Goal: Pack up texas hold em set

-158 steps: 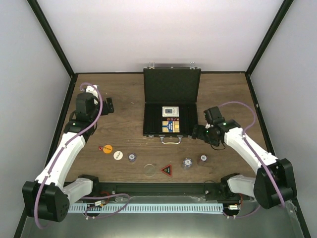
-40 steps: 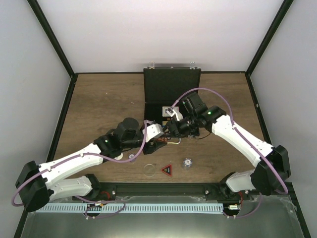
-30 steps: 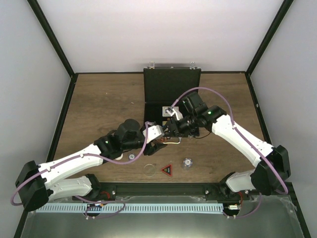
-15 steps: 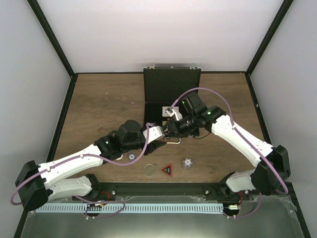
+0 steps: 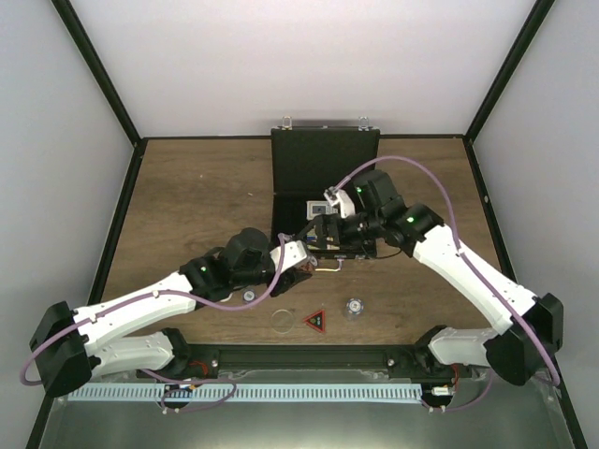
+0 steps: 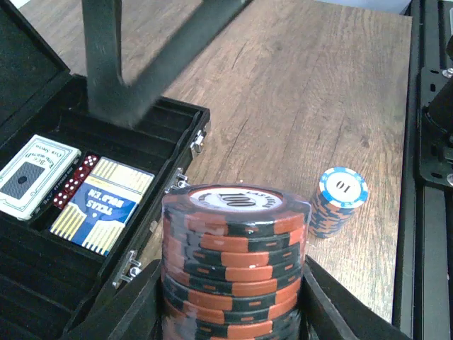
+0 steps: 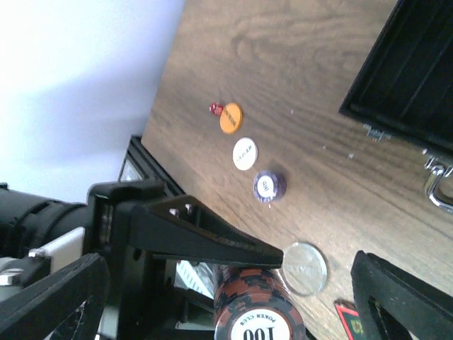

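Observation:
The stack will go outward next, to the left in the top view, in my left gripper. It should go over to the case's empty side tray, then down, and be released.
A tall stack of orange-and-black chips (image 6: 237,262) stands between the fingers of my left gripper (image 6: 233,301), which is shut on it just in front of the open black case (image 6: 141,117). Two card decks (image 6: 102,205) and red dice (image 6: 74,180) lie in the case's tray. My right gripper (image 7: 233,301) hangs open over the same stack (image 7: 258,315), its fingers spread wide and off the chips. From above, both grippers meet at the case's front edge, left (image 5: 298,262) and right (image 5: 318,236).
A blue-and-orange chip stack (image 6: 340,202) stands on the wood to the right. An orange button (image 7: 230,118), a white button (image 7: 245,153), a purple chip stack (image 7: 267,187), a clear disc (image 7: 304,268) and a red-black triangle (image 5: 315,321) lie near the front.
My right gripper has opened, let go of the orange-and-black stack and pulled back a little. My left gripper closed on that stack and holds it in place.

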Motion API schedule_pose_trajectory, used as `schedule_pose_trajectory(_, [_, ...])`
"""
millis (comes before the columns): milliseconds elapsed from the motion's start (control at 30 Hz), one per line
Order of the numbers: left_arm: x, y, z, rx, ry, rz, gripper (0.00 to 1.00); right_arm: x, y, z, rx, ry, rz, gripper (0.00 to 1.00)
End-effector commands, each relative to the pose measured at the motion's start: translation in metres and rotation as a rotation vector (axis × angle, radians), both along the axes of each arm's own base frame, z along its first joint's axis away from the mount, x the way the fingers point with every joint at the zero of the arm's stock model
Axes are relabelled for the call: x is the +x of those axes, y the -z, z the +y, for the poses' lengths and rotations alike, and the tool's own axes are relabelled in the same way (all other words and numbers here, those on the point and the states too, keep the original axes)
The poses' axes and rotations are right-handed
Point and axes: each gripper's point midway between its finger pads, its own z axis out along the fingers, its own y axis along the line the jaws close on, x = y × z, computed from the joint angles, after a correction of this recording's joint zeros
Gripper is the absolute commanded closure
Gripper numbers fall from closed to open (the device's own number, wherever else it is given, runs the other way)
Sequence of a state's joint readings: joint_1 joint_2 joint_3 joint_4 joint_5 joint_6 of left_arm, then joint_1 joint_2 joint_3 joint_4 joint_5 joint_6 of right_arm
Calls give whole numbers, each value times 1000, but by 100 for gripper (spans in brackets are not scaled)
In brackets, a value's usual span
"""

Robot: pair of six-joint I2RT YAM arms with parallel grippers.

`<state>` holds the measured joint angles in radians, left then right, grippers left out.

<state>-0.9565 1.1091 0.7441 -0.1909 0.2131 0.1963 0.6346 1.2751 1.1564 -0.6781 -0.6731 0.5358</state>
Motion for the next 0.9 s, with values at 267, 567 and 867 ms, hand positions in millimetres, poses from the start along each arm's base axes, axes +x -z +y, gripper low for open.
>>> schedule_pose_trajectory(267, [31, -16, 7, -116, -315, 155, 75, 53, -26, -83, -14, 352, -261, 0])
schedule_pose_trajectory(567, [94, 14, 20, -47, -685, 305, 74, 49, -45, -114, -60, 444, -477, 0])
schedule_pose_trajectory(867, [152, 41, 39, -24, -885, 360, 73, 36, -30, -119, -60, 446, -464, 0])
